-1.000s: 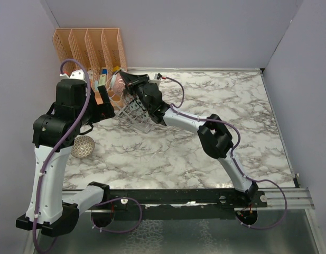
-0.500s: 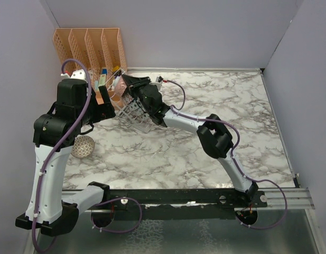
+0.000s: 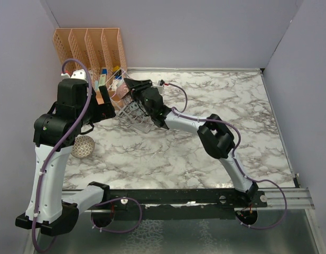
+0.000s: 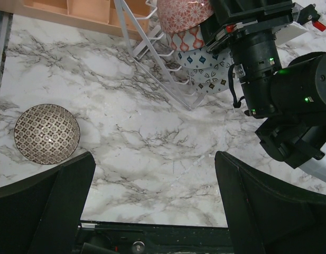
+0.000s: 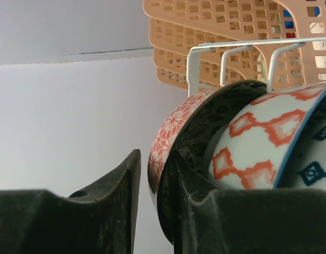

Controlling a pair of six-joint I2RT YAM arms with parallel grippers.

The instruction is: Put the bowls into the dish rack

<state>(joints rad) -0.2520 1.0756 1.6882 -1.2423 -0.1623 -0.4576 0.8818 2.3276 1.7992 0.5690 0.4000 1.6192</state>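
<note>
Next, my left gripper moves down and to its left in the wrist view onto the rim side clear of the wall (image 3: 93,148) (image 4: 77,140). The loose bowl lies down there.
The wire dish rack (image 3: 135,115) stands by the back-left corner and holds several bowls on edge. In the left wrist view the rack (image 4: 168,79) carries a pinkish-red bowl (image 4: 181,13), an orange-diamond bowl (image 4: 186,38) and blue-patterned bowls (image 4: 205,61). My right gripper (image 3: 126,84) is at the rack's far end. Its jaws (image 5: 152,159) straddle the rim of the pinkish-red bowl (image 5: 170,129); a narrow gap shows at the left finger (image 5: 118,185). A dark grey-white bowl (image 3: 83,146) lies on the table at the left (image 4: 46,133). My left gripper (image 4: 155,174) hangs wide open and empty above the table.
The orange plastic organiser (image 3: 91,45) with tall dividers stands right behind the rack (image 5: 231,21). The left wall is close to the loose bowl. The right arm's forearm (image 4: 289,90) stretches across the table to the right of the rack.
My right gripper has moved down and a little right, setting the pinkish-red bowl into the rack's end slot. The left arm has not moved.
</note>
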